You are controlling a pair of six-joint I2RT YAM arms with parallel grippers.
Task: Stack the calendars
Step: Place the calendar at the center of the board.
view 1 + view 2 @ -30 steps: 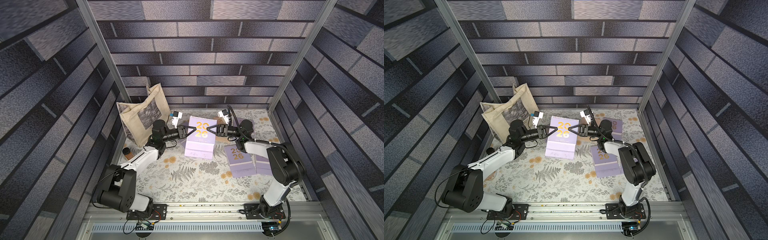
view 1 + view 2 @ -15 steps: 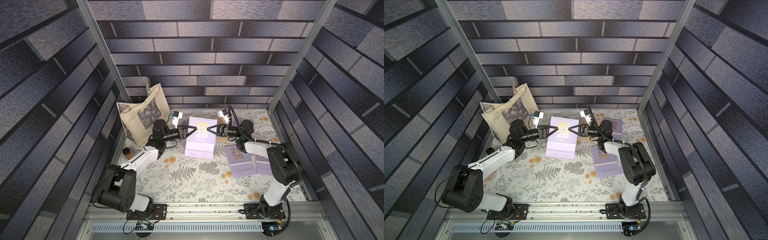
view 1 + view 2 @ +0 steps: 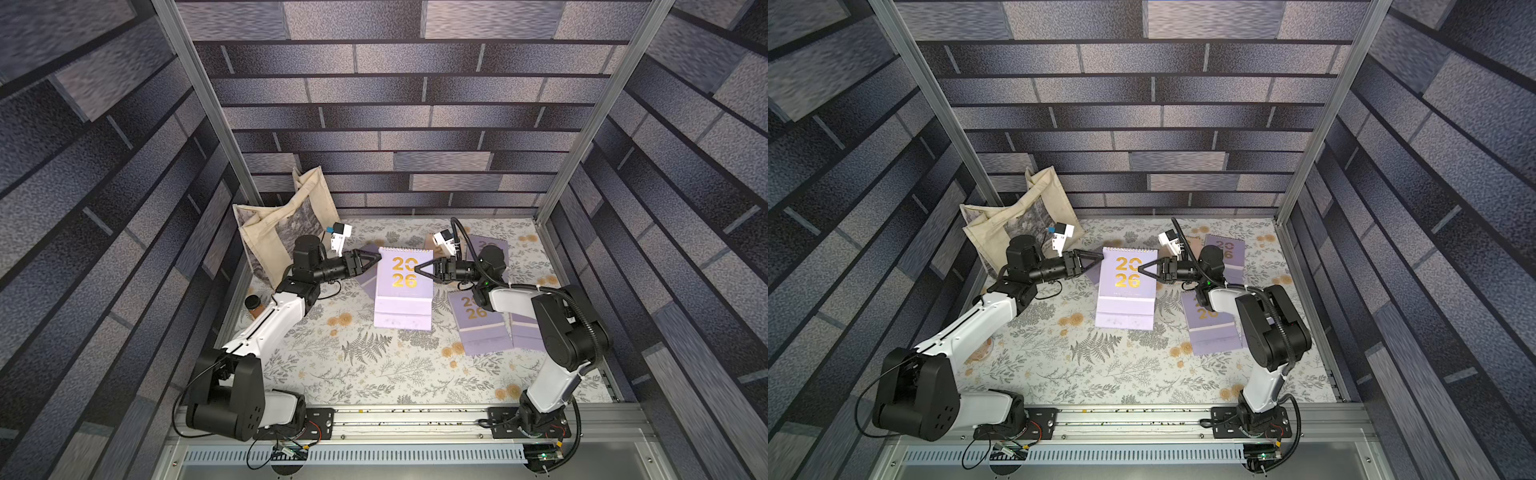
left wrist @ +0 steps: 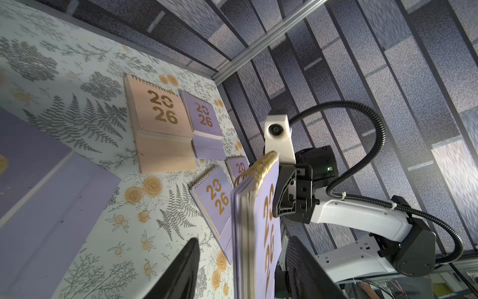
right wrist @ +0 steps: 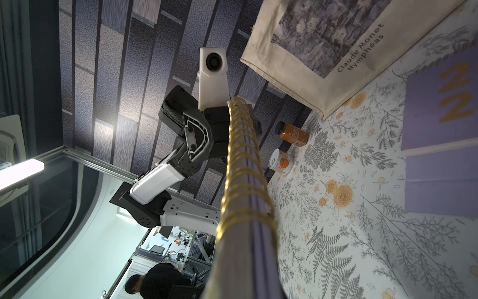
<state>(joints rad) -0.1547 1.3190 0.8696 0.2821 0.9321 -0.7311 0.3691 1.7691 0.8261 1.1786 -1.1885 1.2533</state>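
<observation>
Next, my right gripper brings the lavender calendar back and down to the near middle of the table and releases it. That part of the table lies empty.
A lavender calendar (image 3: 403, 286) (image 3: 1127, 286) with gold "20 26" is held above the middle of the table, its lower flap hanging. My right gripper (image 3: 417, 270) (image 3: 1139, 269) is shut on its right edge; in the right wrist view only the gold spiral (image 5: 243, 181) shows and the fingers are hidden. My left gripper (image 3: 379, 257) (image 4: 244, 269) is open, its fingers (image 4: 181, 271) apart from the calendar's left edge (image 4: 258, 220) on both sides. A peach calendar (image 4: 160, 124) and lavender calendars (image 4: 204, 121) (image 4: 214, 199) lie flat on the right half; another (image 5: 439, 155) lies under the held one.
A cream tote bag (image 3: 282, 224) (image 5: 310, 38) leans in the far left corner. A brown bottle (image 3: 254, 305) (image 5: 293, 134) and a small cup (image 5: 280, 163) stand by the left wall. More lavender calendars (image 3: 478, 324) lie under my right arm. The walls stand close on three sides.
My left gripper has opened and let go of the calendar's left edge. The right gripper has closed tighter on the right edge. The calendar has moved a little towards the front.
</observation>
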